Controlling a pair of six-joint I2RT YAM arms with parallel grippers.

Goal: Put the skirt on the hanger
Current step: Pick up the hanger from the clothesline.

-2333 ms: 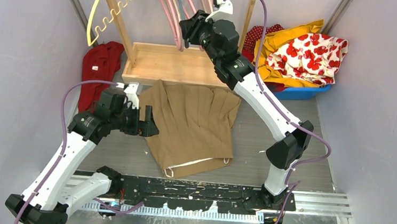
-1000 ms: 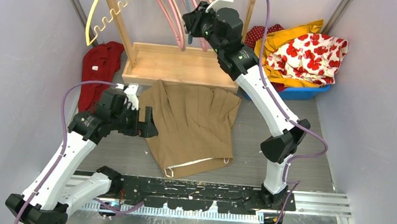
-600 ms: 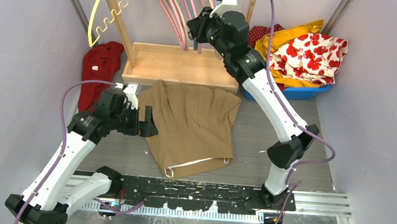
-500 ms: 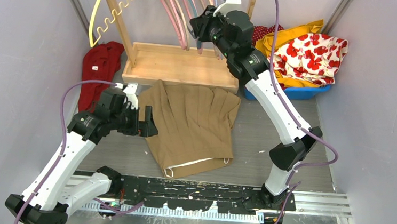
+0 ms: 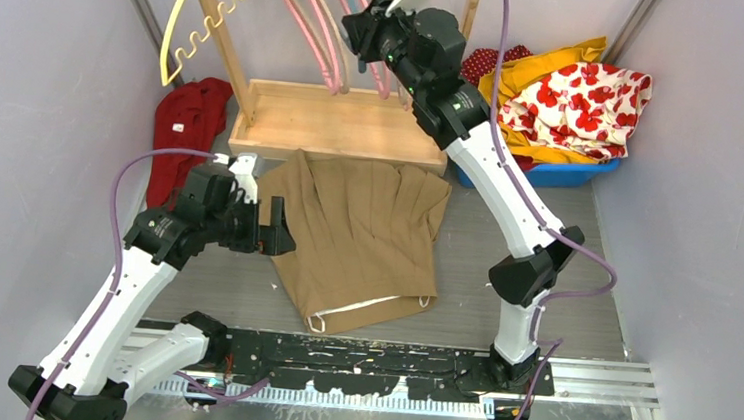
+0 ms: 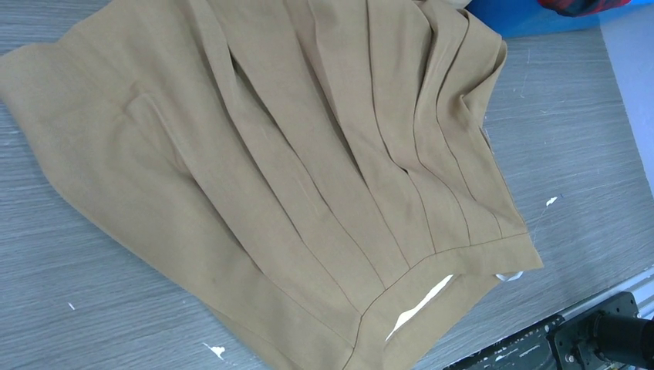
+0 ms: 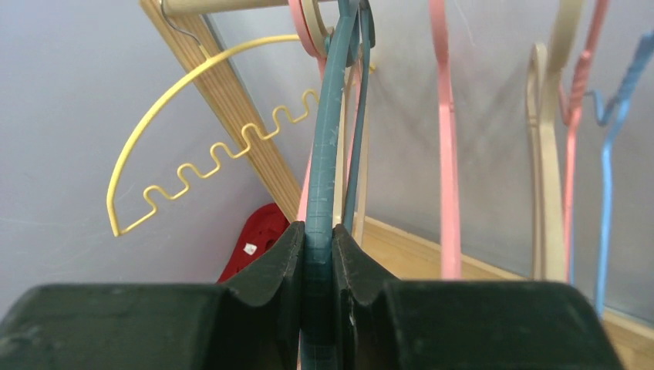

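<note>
Next, my right gripper swings back and down with the teal hanger to hand it over to my left gripper, since that is empty and lies below and back of the right one.
The tan pleated skirt (image 5: 366, 235) lies flat on the grey table, waistband toward the near edge; it fills the left wrist view (image 6: 308, 177). My left gripper (image 5: 281, 231) hovers at the skirt's left edge, open and holding nothing; its fingers are out of the left wrist view. My right gripper (image 5: 359, 28) is raised at the rack, shut on a shoulder arm of a teal hanger (image 7: 324, 139). The jaws clamp the bar from both sides (image 7: 318, 239), and the hanger's hook is still up by the wooden rod.
Several pink (image 7: 446, 154), beige and blue hangers hang beside the teal one. A yellow wavy hanger (image 5: 187, 25) hangs at the rack's left post. The wooden rack base (image 5: 335, 122) touches the skirt's far edge. A red garment (image 5: 184, 125) lies left; a blue bin (image 5: 572, 171) of clothes stands right.
The right gripper has swung about at the rack with the teal hanger, right and then back left and up. The left gripper has opened a little wider; its arm has barely moved.
</note>
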